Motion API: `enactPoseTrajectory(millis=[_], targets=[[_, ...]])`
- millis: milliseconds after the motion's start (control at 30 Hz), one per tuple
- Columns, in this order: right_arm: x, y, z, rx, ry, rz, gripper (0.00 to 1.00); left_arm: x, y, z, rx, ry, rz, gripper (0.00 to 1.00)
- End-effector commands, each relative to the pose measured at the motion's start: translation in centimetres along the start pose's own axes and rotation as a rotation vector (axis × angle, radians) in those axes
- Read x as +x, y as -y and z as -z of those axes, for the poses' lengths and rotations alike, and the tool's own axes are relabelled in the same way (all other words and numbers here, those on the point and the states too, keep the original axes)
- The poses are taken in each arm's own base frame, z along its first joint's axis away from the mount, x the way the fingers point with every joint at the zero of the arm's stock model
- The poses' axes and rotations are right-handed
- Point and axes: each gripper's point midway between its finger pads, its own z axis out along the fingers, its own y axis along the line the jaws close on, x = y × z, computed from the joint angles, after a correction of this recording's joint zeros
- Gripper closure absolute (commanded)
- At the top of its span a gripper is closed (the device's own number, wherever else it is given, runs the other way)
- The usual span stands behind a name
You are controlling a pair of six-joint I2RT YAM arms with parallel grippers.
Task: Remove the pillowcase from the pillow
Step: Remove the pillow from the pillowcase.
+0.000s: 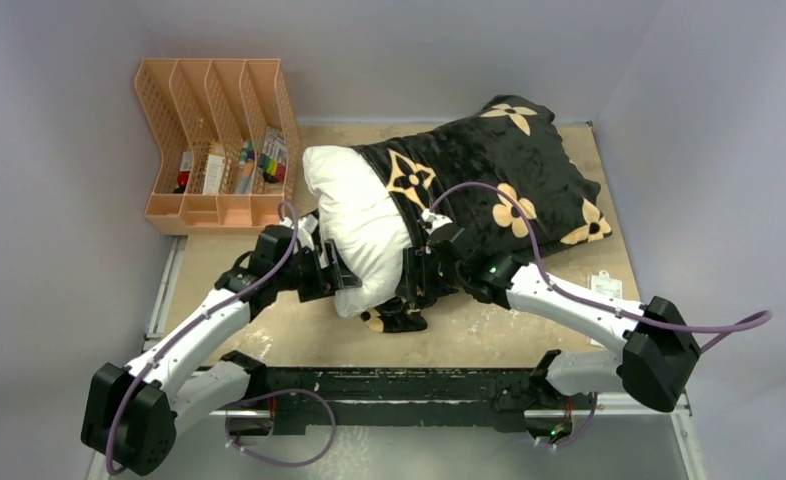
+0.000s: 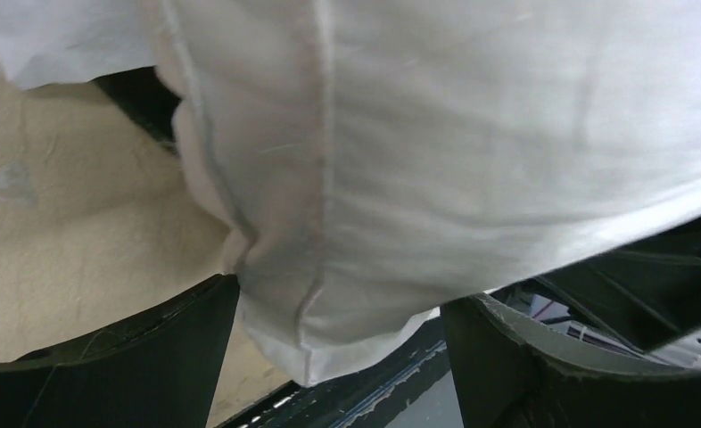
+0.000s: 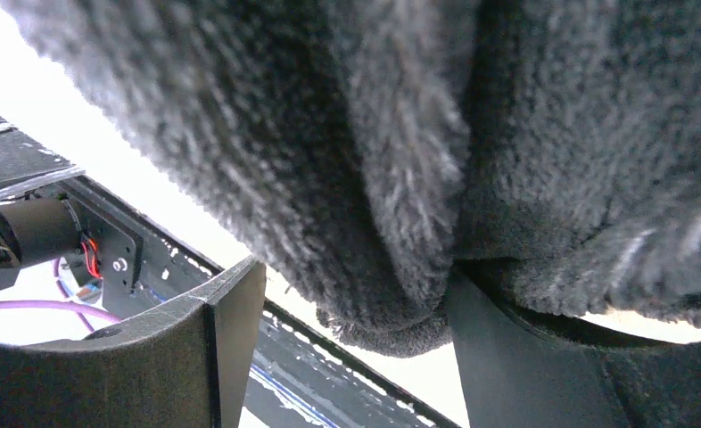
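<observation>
My left gripper needs to push to the right in the top view next, onto the pillow's bare near corner [image 1: 353, 299] [image 2: 320, 321], and close, because the corner hangs between its open fingers.
The white pillow [image 1: 354, 215] lies on the table, its left end bare. The rest sits inside the black pillowcase [image 1: 489, 180] with tan flower motifs. My left gripper [image 1: 341, 278] is at the pillow's near left corner. In the left wrist view the jaws [image 2: 338, 357] stand wide apart, with the white pillow corner [image 2: 418, 134] hanging between them. My right gripper [image 1: 414, 290] is at the pillowcase's open edge. In the right wrist view [image 3: 356, 348] it is open, and a fold of black plush [image 3: 374, 178] sags between the jaws, touching the right finger [image 3: 507, 357].
An orange mesh file organizer [image 1: 219, 140] holding small items stands at the back left. A small white card [image 1: 604, 290] lies on the table at the right. A black rail [image 1: 399, 385] runs along the near edge. Walls close in at the back and both sides.
</observation>
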Motion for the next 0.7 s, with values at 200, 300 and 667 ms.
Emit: enactPoseTrajectory(millis=[200,300,667], targets=[[-1.3,-1.3,0.7,-0.069,0.074,-0.025,0.26,-1.9,-0.1,-0.6,0.011,0.189,0.116,0.16],[-0.8,-1.2,0.4,-0.072,0.049,-0.03,0.26,-3.0,5.4,-0.8,0.307,0.223,0.13,0.15],[1.9,-0.7,3.2,-0.101,-0.027,-0.003,0.24,-6.3,13.7,0.3,0.458,0.214,-0.012,1.0]])
